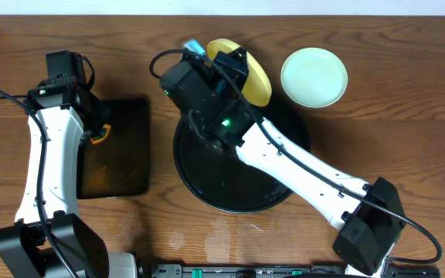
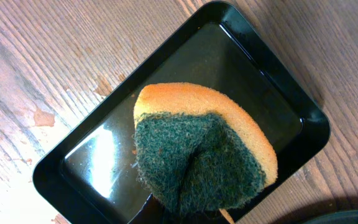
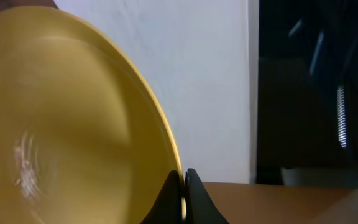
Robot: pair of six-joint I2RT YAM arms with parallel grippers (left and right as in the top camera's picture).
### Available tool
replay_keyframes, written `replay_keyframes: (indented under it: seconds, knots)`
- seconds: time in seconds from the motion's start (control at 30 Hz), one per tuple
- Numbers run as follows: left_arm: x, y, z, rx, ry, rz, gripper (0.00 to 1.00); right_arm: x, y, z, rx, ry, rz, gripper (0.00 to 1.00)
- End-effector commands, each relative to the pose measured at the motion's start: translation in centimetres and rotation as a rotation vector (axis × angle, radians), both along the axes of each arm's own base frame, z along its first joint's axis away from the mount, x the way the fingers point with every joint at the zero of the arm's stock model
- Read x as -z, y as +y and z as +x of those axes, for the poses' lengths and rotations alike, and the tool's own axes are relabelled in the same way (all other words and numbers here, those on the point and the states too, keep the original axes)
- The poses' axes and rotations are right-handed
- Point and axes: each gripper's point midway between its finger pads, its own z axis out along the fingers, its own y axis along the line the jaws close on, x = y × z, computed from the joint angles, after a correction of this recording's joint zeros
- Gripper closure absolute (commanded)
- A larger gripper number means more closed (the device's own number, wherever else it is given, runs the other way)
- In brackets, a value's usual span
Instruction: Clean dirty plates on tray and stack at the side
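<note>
I need to swing my right gripper to the right in the overhead view next, over the mint-green plate [image 1: 314,77]. Then I need to level the tilted yellow plate, lower it and let go.
My right gripper [image 1: 236,62] is shut on the rim of the pale yellow plate [image 1: 259,83] and holds it tilted on edge above the far rim of the round black tray [image 1: 207,174]. In the right wrist view the fingers [image 3: 183,186] pinch the yellow plate [image 3: 73,124] at its edge. A pale mint-green plate [image 1: 314,77] lies on the table to the right of the tray; I cannot tell whether it is one plate or a stack. No plate shows on the tray, part of which my right arm hides. My left gripper [image 1: 99,133] is shut on a sponge.
The sponge [image 2: 204,149], orange with a dark green scouring face, hangs over the smaller rectangular black tray [image 2: 92,174], which sits at the left [image 1: 122,170]. Small wet-looking spots mark the wood near it. My right arm crosses the round tray diagonally.
</note>
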Motion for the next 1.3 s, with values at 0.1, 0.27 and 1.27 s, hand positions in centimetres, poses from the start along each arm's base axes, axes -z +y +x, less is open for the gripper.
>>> replay_keyframes:
  seconds: [0.1,0.27,1.27]
  knots:
    - [0.3,0.2,-0.2,0.012,0.017,0.010,0.93,-2.3,-1.1,-0.5,0.053,-0.055,0.002,0.99]
    - [0.3,0.2,-0.2,0.012,0.018,0.010,0.92,-1.7,-2.3,0.3,0.096,-0.083,0.136,0.99]
    - [0.3,0.1,-0.2,0.016,0.019,0.011,0.92,11.9,-29.4,10.9,0.500,0.320,1.582,0.99]
